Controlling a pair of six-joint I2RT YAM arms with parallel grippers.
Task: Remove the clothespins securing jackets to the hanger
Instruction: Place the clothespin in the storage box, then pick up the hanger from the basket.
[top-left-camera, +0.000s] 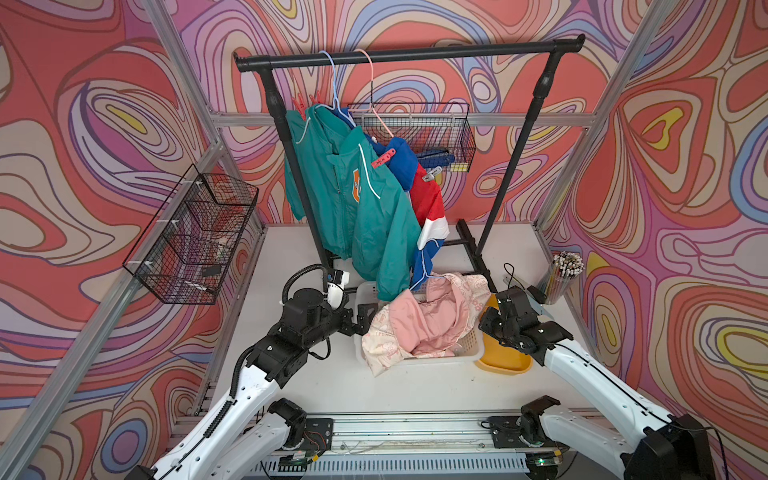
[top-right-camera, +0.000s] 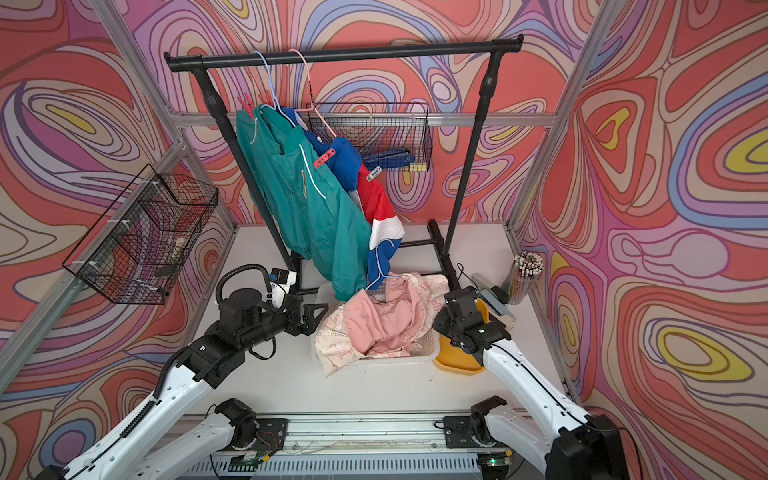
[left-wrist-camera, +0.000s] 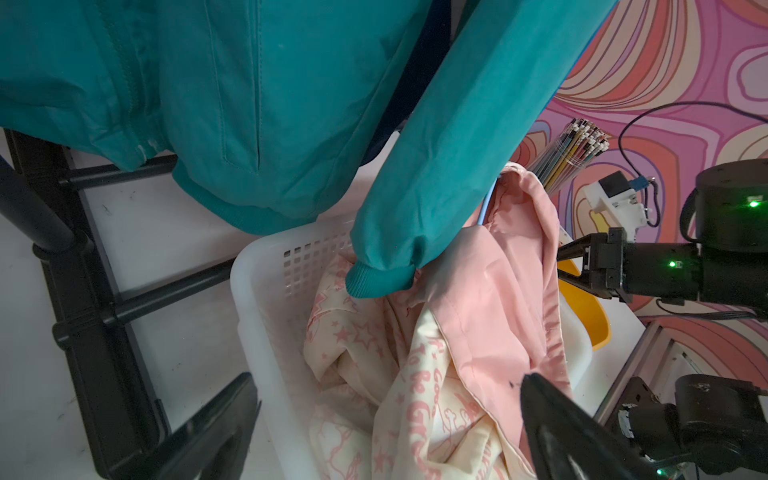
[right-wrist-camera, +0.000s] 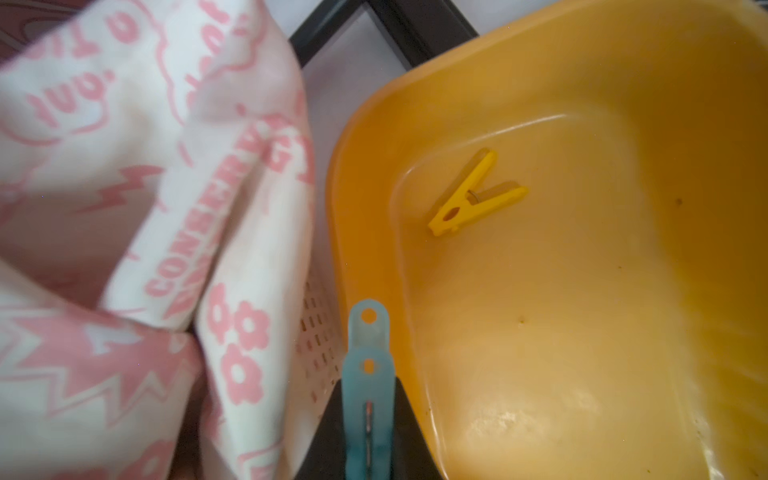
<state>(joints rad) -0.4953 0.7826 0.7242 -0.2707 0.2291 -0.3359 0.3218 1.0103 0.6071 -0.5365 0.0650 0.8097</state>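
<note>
The orange tub's bottom lies open below, beside the yellow clothespin. I will next move my right gripper past the tub's rim, lower and release the teal-blue clothespin (right-wrist-camera: 368, 357).
A teal-green jacket (top-left-camera: 357, 199) and a blue-red-white jacket (top-left-camera: 430, 208) hang from hangers on the rack. A coral-red clothespin (top-left-camera: 383, 158) grips the blue shoulder and a grey clothespin (top-left-camera: 432, 173) the top of the red sleeve. More red clothespins (top-left-camera: 305, 103) sit at the teal jacket's far shoulder. The pale pink jacket (top-left-camera: 424, 320) lies crumpled in the white basket (left-wrist-camera: 266, 291). My left gripper (left-wrist-camera: 388, 380) is open beside the basket's left rim, empty. My right gripper (right-wrist-camera: 368, 399) is shut on a teal-blue clothespin (right-wrist-camera: 368, 357) at the orange tub's (right-wrist-camera: 582, 291) rim. A yellow clothespin (right-wrist-camera: 473, 195) lies inside the tub.
The black rack (top-left-camera: 407, 52) stands at the back with its feet on the table. A wire basket (top-left-camera: 415, 133) holding a dark-blue object hangs behind it. Another wire basket (top-left-camera: 195, 232) is on the left wall. A cup of pencils (top-left-camera: 561, 274) stands at the right.
</note>
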